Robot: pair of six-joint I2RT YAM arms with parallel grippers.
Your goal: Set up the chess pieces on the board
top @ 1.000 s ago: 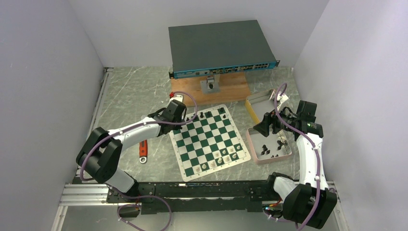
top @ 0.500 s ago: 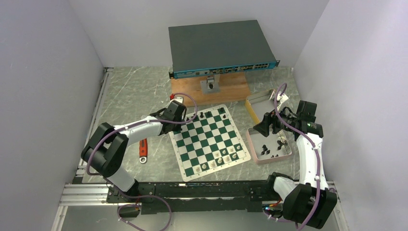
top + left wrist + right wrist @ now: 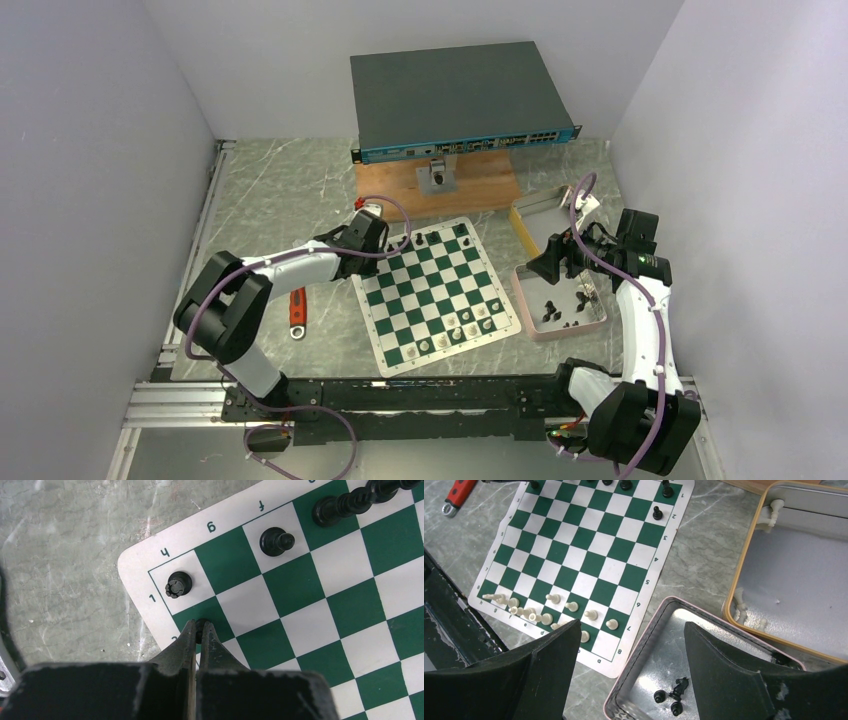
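Note:
The black pawn at the knight's base (image 3: pixel 556 315) (image 3: pixel 677 709) is below my gripper and further back, so my right gripper will next move back and come down onto it.
The green and white board (image 3: pixel 435 295) lies mid-table. A few black chess pieces (image 3: pixel 433 236) stand along its far edge. My left gripper (image 3: pixel 387 252) is at the board's far left corner, shut on a small black piece (image 3: pixel 201 626) over a green square beside the row marked 2. A black piece (image 3: pixel 179 584) stands on the corner square, a pawn (image 3: pixel 276 541) two squares along, and a taller piece (image 3: pixel 350 502) stands upright beyond. My right gripper (image 3: pixel 631 625) is open and empty above the pink tray (image 3: pixel 639 645), which holds loose black pieces (image 3: pixel 674 696).
White pieces (image 3: pixel 460 328) stand on the board's near rows. The yellow tin (image 3: pixel 525 225) with a few white pieces sits behind the pink tray (image 3: pixel 530 325). A red-handled wrench (image 3: pixel 297 312) lies left of the board. A network switch (image 3: pixel 460 100) rests on a wooden slab (image 3: pixel 470 190).
My left arm's elbow has swung right and up while its gripper stayed at the board's far left corner. The right arm has not moved.

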